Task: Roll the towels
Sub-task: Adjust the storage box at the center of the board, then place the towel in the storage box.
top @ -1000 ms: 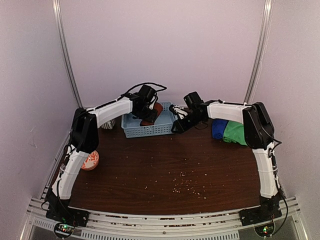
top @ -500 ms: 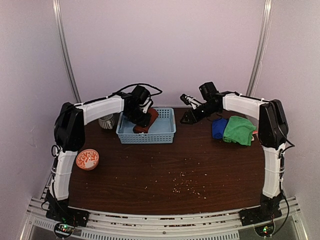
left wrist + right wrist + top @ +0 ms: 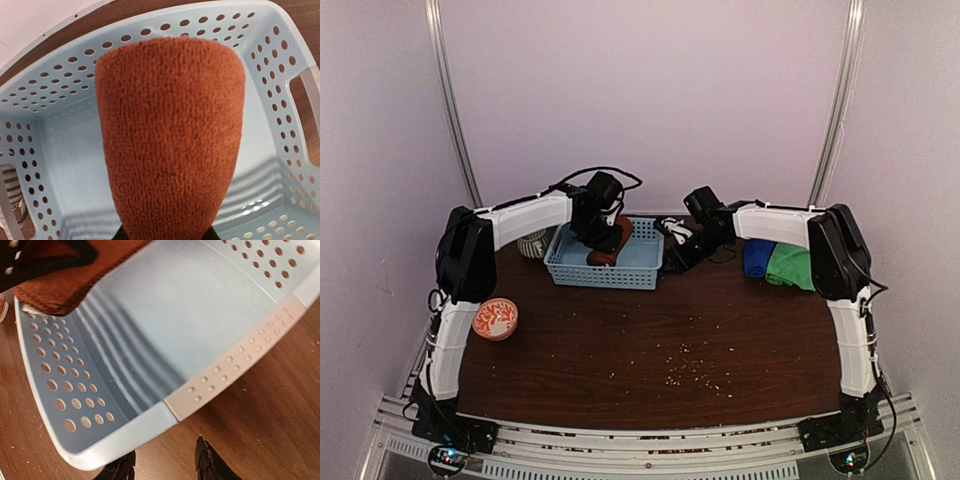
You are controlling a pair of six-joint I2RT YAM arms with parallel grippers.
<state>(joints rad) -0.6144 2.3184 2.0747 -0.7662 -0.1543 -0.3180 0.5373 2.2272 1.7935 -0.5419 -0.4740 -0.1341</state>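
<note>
My left gripper shifts to the right in the top view next and lowers to release the roll by the basket's end, because the basket's bottom there is bare.
A rust-red towel (image 3: 170, 135), rolled into a short thick roll, hangs inside the light blue basket (image 3: 60, 80). My left gripper (image 3: 603, 230) is shut on its middle, and the roll hides the fingertips in the left wrist view. My right gripper (image 3: 165, 467) is open just outside the basket's right corner rim (image 3: 150, 425), with only bare wood between its fingers. The rust-red towel (image 3: 65, 285) shows at the far side of the basket there. A blue towel (image 3: 756, 258) and a green towel (image 3: 790, 266) lie rolled side by side at the back right.
The basket (image 3: 600, 272) stands at the back centre, near the wall. A striped cup (image 3: 532, 243) stands to its left. An orange-and-white bowl (image 3: 496, 319) sits near the left edge. Crumbs (image 3: 685, 365) are scattered over the dark wooden table (image 3: 620, 350).
My right gripper swung away to the right, then came back to the basket's right corner. The basket has shifted a little to the left. My left gripper kept hold of the rust-red towel over it.
</note>
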